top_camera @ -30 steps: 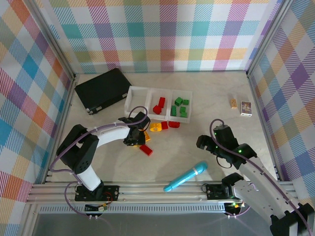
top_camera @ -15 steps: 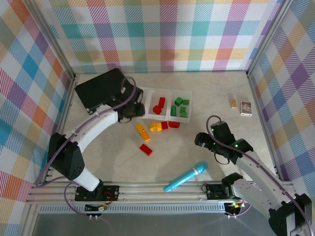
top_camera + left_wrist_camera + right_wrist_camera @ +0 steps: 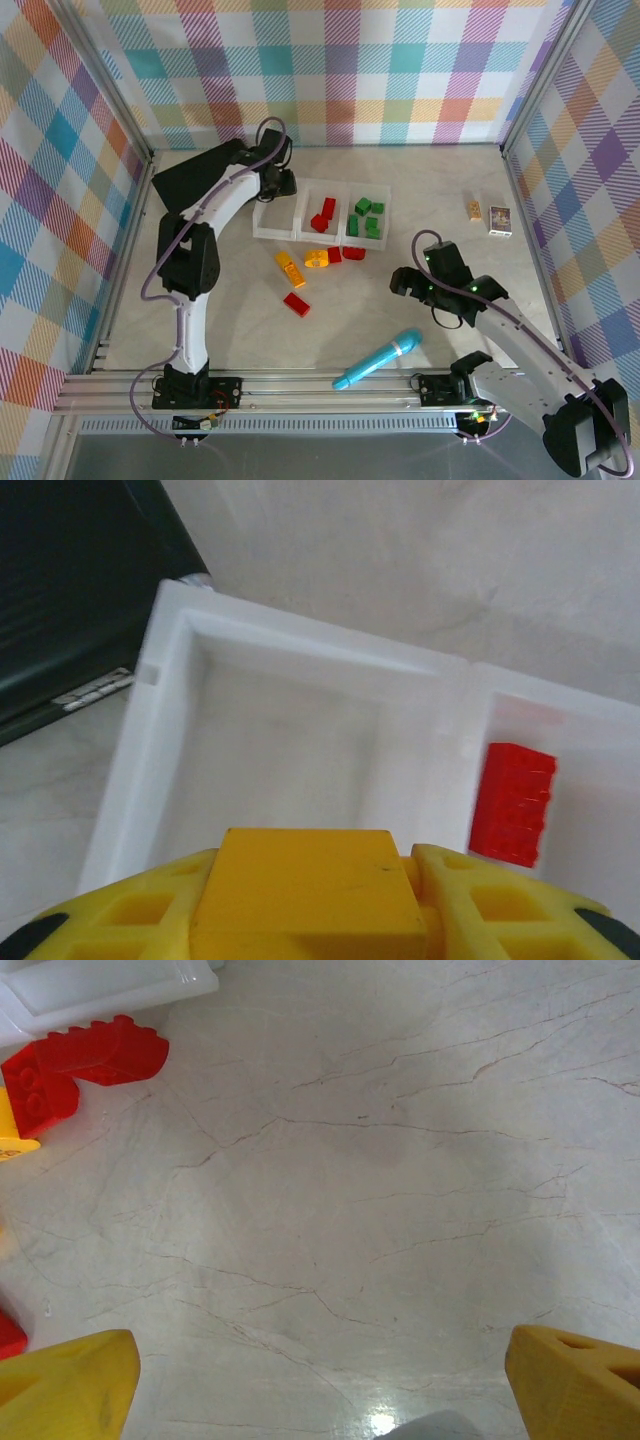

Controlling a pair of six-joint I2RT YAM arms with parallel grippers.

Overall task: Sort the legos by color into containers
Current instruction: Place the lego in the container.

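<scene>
My left gripper lowers the yellow lego toward the bottom of the bare section [image 3: 280,212] [image 3: 285,775] below and releases it next, since the tray's other sections hold red and green.
The white tray [image 3: 263,205] has three compartments: the left one [image 3: 290,750] is bare, the middle holds red legos [image 3: 325,213] and the right holds green legos [image 3: 366,217]. My left gripper [image 3: 284,185] hangs over the left compartment, shut on a yellow lego [image 3: 305,880]. A red lego [image 3: 512,802] lies in the middle compartment. Loose on the table are three yellow legos [image 3: 290,268] [image 3: 316,258] and three red ones [image 3: 334,254] [image 3: 353,253] [image 3: 296,305]. My right gripper [image 3: 398,283] [image 3: 320,1380] is open over bare table, right of the red lego [image 3: 85,1060].
A flat black case [image 3: 208,182] lies left of the tray, close to my left gripper. A blue stick [image 3: 378,360] rests near the front edge. Two small cards [image 3: 475,210] [image 3: 500,220] sit at the back right. Checked walls enclose the table.
My left arm has swung from the loose legos up to the tray's left compartment, carrying a yellow lego. My right gripper has shifted slightly left.
</scene>
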